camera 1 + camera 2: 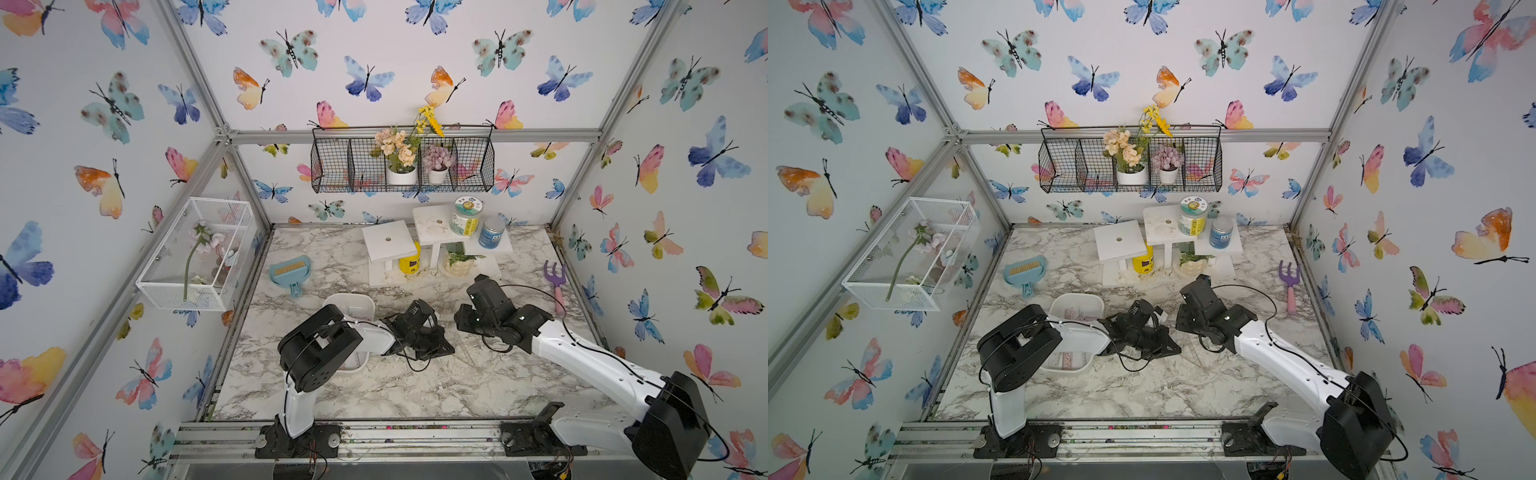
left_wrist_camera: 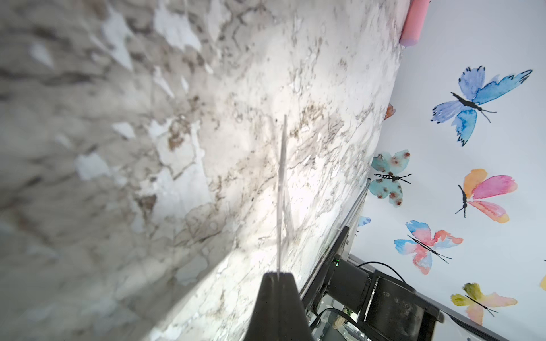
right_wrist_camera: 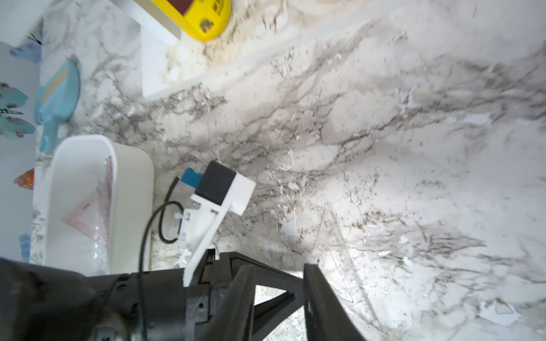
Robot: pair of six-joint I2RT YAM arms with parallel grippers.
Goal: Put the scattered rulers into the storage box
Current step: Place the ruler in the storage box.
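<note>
My left gripper holds the clear set-square ruler and will next lift, swing over the storage box (image 1: 1077,300) and lower to let go of it inside, because pinkish rulers already lie there.
The storage box (image 1: 354,300) (image 1: 1077,300) is a white tray left of centre, half covered by my left arm. Pinkish rulers (image 1: 1074,312) (image 3: 88,212) lie inside it. My left gripper (image 1: 446,348) (image 2: 277,274) is low over the marble to the right of the box. It is shut on the edge of a clear set-square ruler (image 2: 282,189), which shows edge-on in the left wrist view and only faintly in both top views (image 1: 467,354). My right gripper (image 1: 460,321) (image 3: 277,270) sits just to the right of the left gripper. It is open, with nothing held between its fingers.
A blue dustpan (image 1: 291,271) lies behind the box. White stands (image 1: 388,241) with jars and a yellow tub (image 1: 410,262) fill the back. A purple-and-pink garden fork (image 1: 557,286) lies by the right wall. A white wire basket (image 1: 199,253) hangs on the left wall.
</note>
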